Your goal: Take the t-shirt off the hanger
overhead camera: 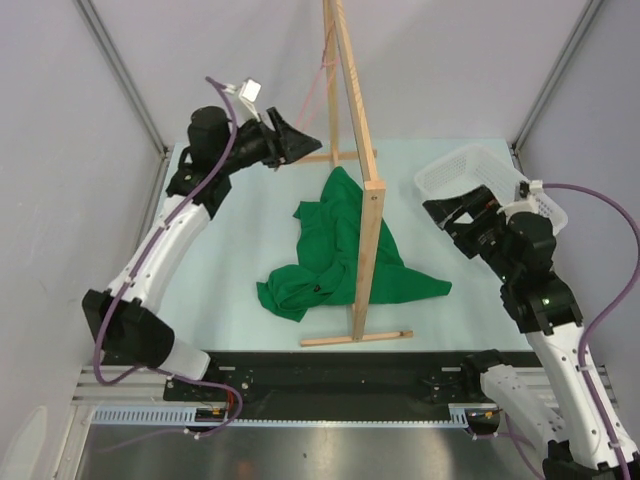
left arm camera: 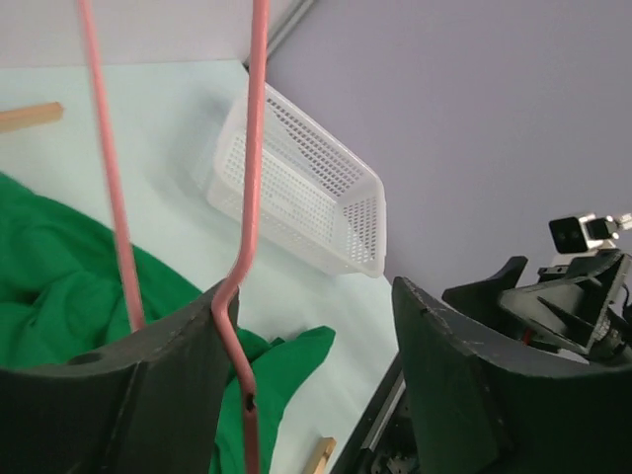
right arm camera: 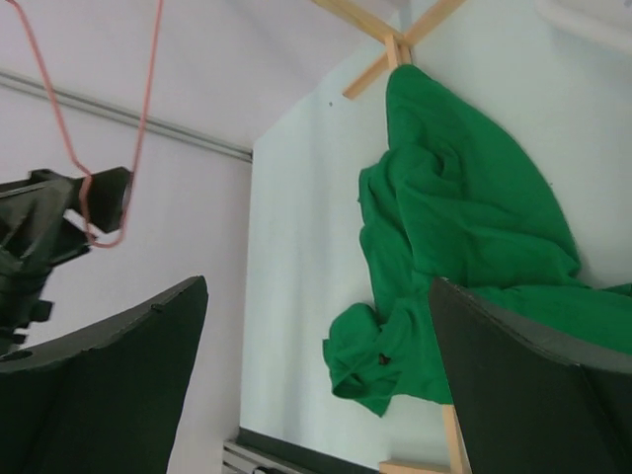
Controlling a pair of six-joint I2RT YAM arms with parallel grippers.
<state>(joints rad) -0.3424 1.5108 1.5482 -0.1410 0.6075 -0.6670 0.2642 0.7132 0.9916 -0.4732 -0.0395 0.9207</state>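
The t-shirt's fold is clear of the rack post. My right gripper will move down and to its left in the top view onto that fold next.
The green t-shirt [overhead camera: 340, 255] lies crumpled on the table around the foot of the rack, off the hanger; it also shows in the left wrist view [left arm camera: 59, 276] and the right wrist view [right arm camera: 454, 217]. The pink wire hanger [overhead camera: 318, 85] is bare and hangs high at the rack's top. My left gripper [overhead camera: 300, 140] is raised at the hanger, open. In the left wrist view [left arm camera: 311, 296] the hanger wire [left arm camera: 255, 148] lies against its left finger [left arm camera: 178, 375], with a wide gap to the other. My right gripper [overhead camera: 445, 215] is open and empty beside the basket [right arm camera: 318, 286].
A tall light wooden rack [overhead camera: 365, 200] stands mid-table, its base bars at front and back. A white mesh basket [overhead camera: 470, 170] lies tilted at the back right, also in the left wrist view [left arm camera: 306, 188]. Grey walls enclose the table.
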